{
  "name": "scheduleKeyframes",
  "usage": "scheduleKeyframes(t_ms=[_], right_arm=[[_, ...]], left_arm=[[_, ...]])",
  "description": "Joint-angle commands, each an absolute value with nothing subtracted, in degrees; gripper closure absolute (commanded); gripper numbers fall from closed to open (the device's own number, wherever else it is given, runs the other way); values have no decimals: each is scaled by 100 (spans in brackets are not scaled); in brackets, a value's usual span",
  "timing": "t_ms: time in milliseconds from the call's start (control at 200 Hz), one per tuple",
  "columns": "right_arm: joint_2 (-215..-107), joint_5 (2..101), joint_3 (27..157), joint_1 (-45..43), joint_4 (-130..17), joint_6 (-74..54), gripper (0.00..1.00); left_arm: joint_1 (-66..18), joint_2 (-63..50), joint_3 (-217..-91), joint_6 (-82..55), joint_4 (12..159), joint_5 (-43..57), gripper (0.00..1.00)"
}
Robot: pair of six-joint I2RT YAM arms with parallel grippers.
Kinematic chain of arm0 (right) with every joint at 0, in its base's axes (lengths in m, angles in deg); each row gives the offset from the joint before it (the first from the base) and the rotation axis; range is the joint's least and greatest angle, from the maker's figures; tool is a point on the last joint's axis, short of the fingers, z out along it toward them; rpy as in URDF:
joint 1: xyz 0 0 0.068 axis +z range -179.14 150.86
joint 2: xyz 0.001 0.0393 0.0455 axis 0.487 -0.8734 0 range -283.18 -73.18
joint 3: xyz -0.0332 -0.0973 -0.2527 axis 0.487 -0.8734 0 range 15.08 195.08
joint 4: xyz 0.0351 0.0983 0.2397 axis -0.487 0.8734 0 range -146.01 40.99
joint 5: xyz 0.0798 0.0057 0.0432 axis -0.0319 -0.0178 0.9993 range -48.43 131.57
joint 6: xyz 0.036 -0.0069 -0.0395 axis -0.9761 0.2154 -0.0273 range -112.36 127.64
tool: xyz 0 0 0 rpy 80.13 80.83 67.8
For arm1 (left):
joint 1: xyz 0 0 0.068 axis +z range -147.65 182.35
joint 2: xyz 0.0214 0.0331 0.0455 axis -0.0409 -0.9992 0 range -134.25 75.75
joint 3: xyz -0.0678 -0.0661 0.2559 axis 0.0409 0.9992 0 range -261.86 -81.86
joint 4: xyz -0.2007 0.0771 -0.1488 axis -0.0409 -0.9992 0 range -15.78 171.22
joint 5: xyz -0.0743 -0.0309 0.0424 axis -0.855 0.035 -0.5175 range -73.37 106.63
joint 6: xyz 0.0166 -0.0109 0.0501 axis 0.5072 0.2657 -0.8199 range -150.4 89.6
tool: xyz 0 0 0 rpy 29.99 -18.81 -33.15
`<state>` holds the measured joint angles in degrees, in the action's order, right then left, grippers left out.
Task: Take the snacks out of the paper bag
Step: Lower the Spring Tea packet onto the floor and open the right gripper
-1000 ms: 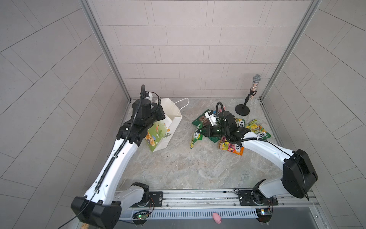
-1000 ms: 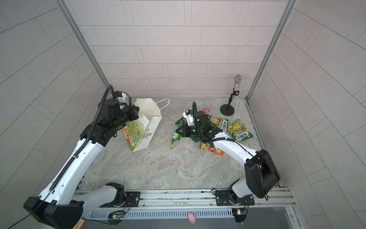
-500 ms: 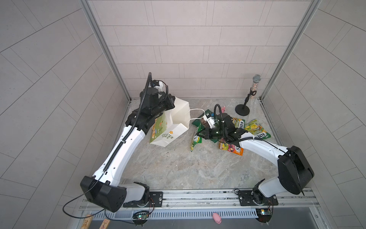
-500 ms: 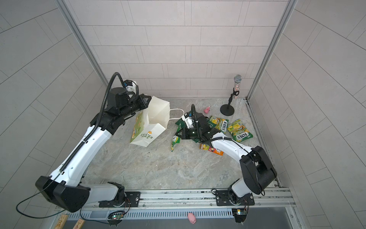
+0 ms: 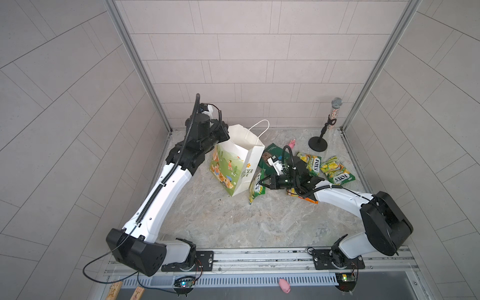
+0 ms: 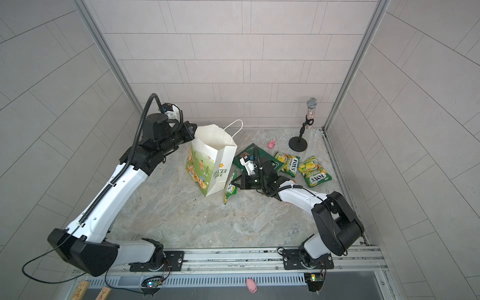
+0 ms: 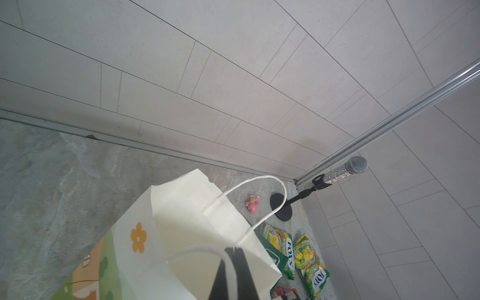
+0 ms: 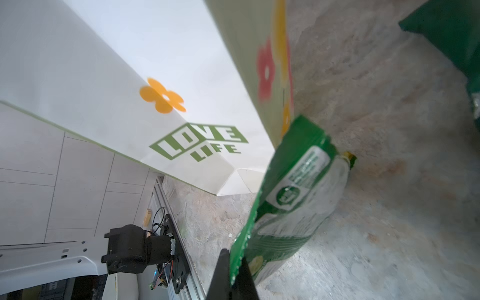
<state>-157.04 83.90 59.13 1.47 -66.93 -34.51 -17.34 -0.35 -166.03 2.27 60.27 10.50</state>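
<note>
Clear floor lies below and slightly back of my right gripper, so I will bring the packet down there, drawing it away from the bag's base, and release it.
The paper bag (image 5: pixel 240 155) (image 6: pixel 215 153) hangs tilted from my left gripper, left of the middle, its mouth open and facing up. My left gripper (image 5: pixel 226 133) (image 7: pixel 235 250) is shut on its white cord handle (image 7: pixel 197 250) at the near rim. My right gripper (image 5: pixel 262 181) (image 8: pixel 233 255) is shut on the edge of a yellow-green FOX'S packet (image 5: pixel 257 185) (image 8: pixel 293 202) that hangs beside the bag's base. On the floor to the right lie the dark green crisp bag (image 5: pixel 272 153), two yellow-green packets (image 5: pixel 310 163) (image 5: pixel 337 172) and a red-orange packet (image 5: pixel 302 196) partly under my right arm.
A microphone on a black stand (image 5: pixel 328 124) is in the far right corner, with a small pink toy (image 5: pixel 293 143) near it. Another pink toy (image 5: pixel 284 285) lies on the front rail. Tiled walls close in the left, back and right.
The left gripper lifted the tipped paper bag and brought it right; it now hangs tilted beside the held packet. The right gripper kept its grip and hardly moved.
</note>
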Motion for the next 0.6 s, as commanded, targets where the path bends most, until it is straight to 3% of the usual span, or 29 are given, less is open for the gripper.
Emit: scheduleKeyframes(t_ms=[0, 140, 230, 380, 595], right_arm=[[-15465, 8424, 5673, 81, -6852, -3314, 100], [-15587, 8420, 5257, -76, -6693, -3092, 100], [-15565, 8174, 5143, -184, -6216, -2733, 95], [-15400, 7418, 5267, -282, -5065, -1916, 91], [-15541, 7059, 5481, -419, -4195, -1452, 87]], left_arm=[[-1726, 207, -16505, 1, 6017, 1387, 100], [-1725, 149, -16390, 25, 6064, 1163, 100], [-1728, 149, -16313, 45, 6109, 1086, 100], [-1729, 180, -16197, 2, 6211, 915, 100], [-1725, 55, -16245, -33, 6405, 271, 100]])
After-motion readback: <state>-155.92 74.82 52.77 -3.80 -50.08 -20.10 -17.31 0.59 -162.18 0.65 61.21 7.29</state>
